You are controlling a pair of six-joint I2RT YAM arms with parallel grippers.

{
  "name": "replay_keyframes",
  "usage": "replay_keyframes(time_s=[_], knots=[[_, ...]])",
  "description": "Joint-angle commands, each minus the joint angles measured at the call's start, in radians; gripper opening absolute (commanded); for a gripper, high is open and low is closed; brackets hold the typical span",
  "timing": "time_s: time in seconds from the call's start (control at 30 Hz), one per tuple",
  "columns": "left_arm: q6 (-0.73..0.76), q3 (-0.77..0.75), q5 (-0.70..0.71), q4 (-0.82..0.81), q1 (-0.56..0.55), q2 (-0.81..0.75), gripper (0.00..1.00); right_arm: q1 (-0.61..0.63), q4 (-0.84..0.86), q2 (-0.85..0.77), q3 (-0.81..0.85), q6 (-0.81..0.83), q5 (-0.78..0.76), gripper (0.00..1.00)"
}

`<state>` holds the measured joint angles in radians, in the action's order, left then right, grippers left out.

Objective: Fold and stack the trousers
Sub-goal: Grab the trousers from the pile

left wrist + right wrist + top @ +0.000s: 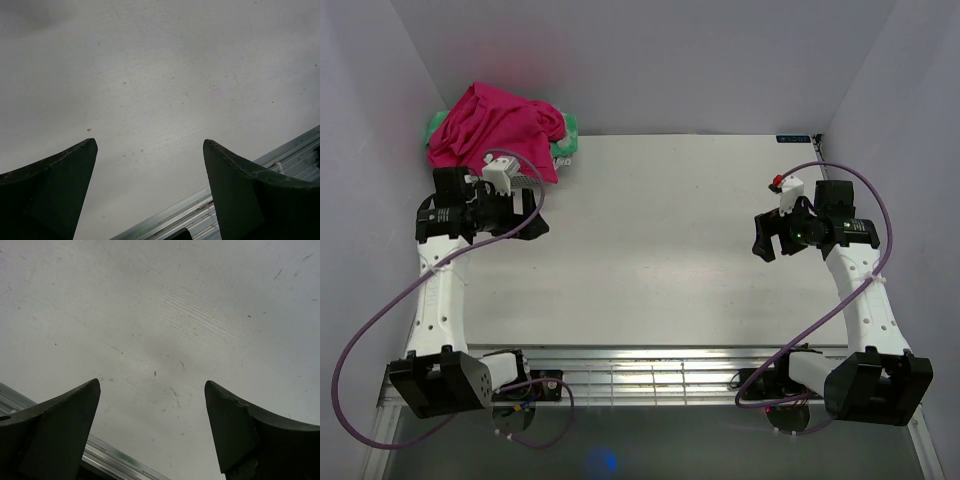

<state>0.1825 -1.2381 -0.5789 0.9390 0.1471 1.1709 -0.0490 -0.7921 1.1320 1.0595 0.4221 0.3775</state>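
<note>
My left gripper has only bare table between its fingers and the trousers lie outward, so it should move outward, then down onto the middle folds of the heap to close.
The magenta-pink trousers lie in a crumpled heap at the table's far left corner, on top of a green-and-white garment. My left gripper is open and empty over bare table, just in front of the heap. In the left wrist view the left gripper shows only white tabletop between its spread fingers. My right gripper is open and empty near the right side of the table. The right wrist view shows the right gripper with only tabletop between its fingers. The trousers are out of both wrist views.
The white table has grey walls behind and at both sides. A metal rail runs along the near edge by the arm bases and shows in the left wrist view and right wrist view. Purple cables loop from both arms.
</note>
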Motion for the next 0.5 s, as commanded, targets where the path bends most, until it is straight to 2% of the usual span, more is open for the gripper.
replay_keyframes(time_s=[0.0,0.13,0.17,0.27,0.3,0.33,0.4,0.47], knots=[[-0.008,-0.107,0.013,0.003,0.000,0.068,0.98,0.003,-0.015,-0.008,0.025,-0.016,0.038,0.90],[-0.029,-0.355,0.042,0.043,0.043,0.255,0.98,0.003,-0.016,0.005,0.028,-0.019,0.040,0.90],[-0.031,-0.489,0.018,0.050,0.064,0.300,0.98,0.003,-0.016,0.008,0.030,-0.017,0.038,0.90],[-0.060,-0.738,-0.041,0.092,0.144,0.511,0.98,0.003,-0.024,0.014,0.033,-0.017,0.037,0.90],[-0.073,-0.911,-0.021,0.099,0.157,0.567,0.98,0.003,-0.024,0.014,0.037,-0.016,0.034,0.90],[-0.078,-0.996,-0.012,0.115,0.175,0.670,0.98,0.003,-0.027,0.014,0.040,-0.017,0.034,0.90],[-0.084,-1.212,0.002,0.129,0.187,0.766,0.98,0.003,-0.036,0.014,0.049,-0.017,0.031,0.90],[-0.090,-1.264,0.031,0.095,0.189,0.837,0.98,0.003,-0.045,0.015,0.066,-0.019,0.034,0.90]])
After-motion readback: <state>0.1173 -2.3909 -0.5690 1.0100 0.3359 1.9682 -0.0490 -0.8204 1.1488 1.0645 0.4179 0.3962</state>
